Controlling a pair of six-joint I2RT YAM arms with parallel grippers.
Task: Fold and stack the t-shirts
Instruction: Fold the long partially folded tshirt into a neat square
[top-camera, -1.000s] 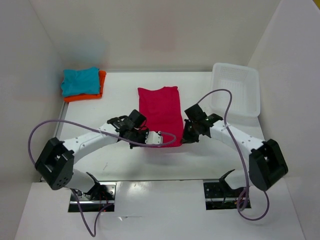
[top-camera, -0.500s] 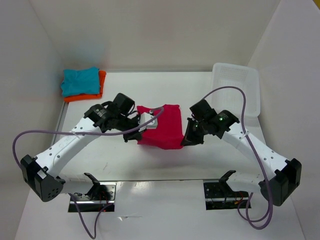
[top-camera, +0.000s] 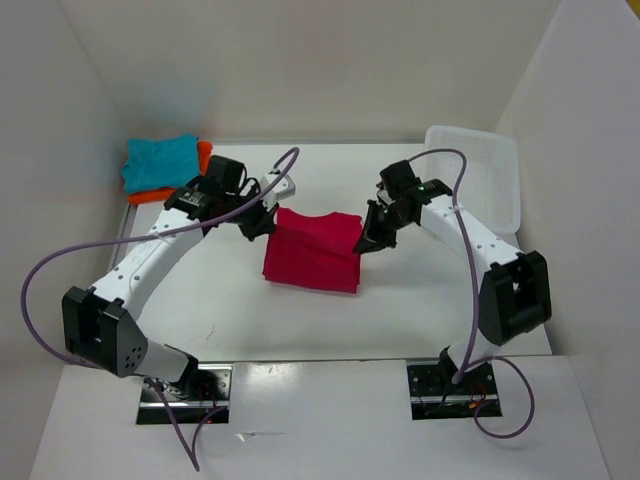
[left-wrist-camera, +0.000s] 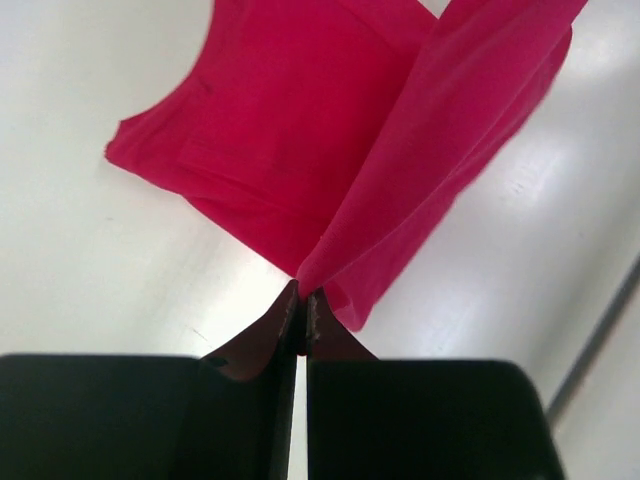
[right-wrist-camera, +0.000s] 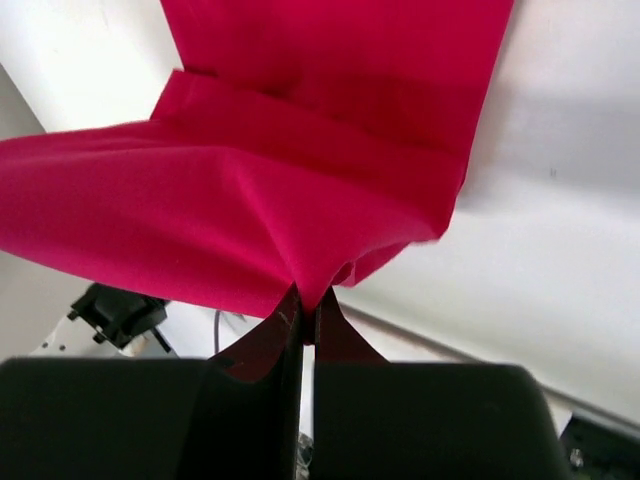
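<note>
One layer is still uncovered past the held cloth, so my left gripper will go outward and down next, toward the far corner of the shirt's lower layer.
The pink-red t-shirt lies mid-table, doubled over, its near edge lifted. My left gripper is shut on the left corner of the shirt's lifted edge, and my right gripper is shut on the right corner. In the left wrist view the cloth runs from the shut jaws over the layer below. In the right wrist view the cloth hangs from the pinched tips. The teal blue t-shirt lies folded on top of the orange t-shirt at the far left.
A white mesh basket stands at the far right of the table. White walls close in the table on the left, back and right. The arms' cables loop over the near half of the table.
Both grippers have carried the shirt's near edge up and toward the far side, folding the long flat shirt in half. The arms have stretched out away from their bases.
</note>
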